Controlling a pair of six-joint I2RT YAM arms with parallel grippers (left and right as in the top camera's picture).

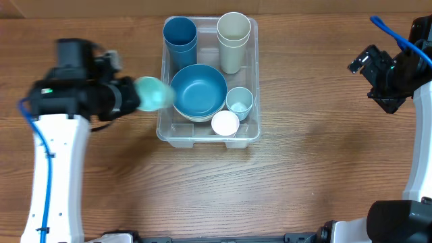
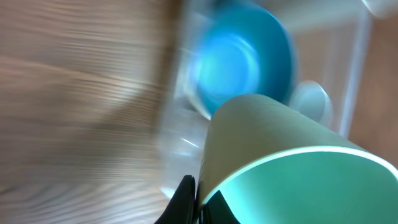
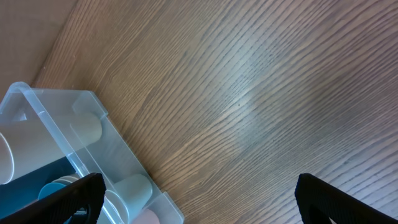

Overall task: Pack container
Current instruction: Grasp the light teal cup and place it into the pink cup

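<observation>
I will next move the mint green cup with my left gripper past the blue bowl and down onto the small pink cup (image 1: 225,123).
The clear plastic container (image 1: 254,74) stands at the table's back middle. It holds a blue bowl (image 1: 198,90), stacked blue cups (image 1: 179,37), stacked cream cups (image 1: 233,40), a small pale blue cup (image 1: 239,102) and a small white cup (image 1: 225,124). My left gripper (image 1: 131,96) is shut on the rim of a mint green cup (image 1: 154,93), held at the container's left wall; the cup (image 2: 292,168) fills the lower right of the blurred left wrist view. My right gripper (image 1: 378,77) is open and empty, far right of the container (image 3: 118,149).
The wooden table (image 1: 317,169) surrounds the container. The left arm's white base (image 1: 57,175) stands at the front left, the right arm's base (image 1: 422,162) at the far right.
</observation>
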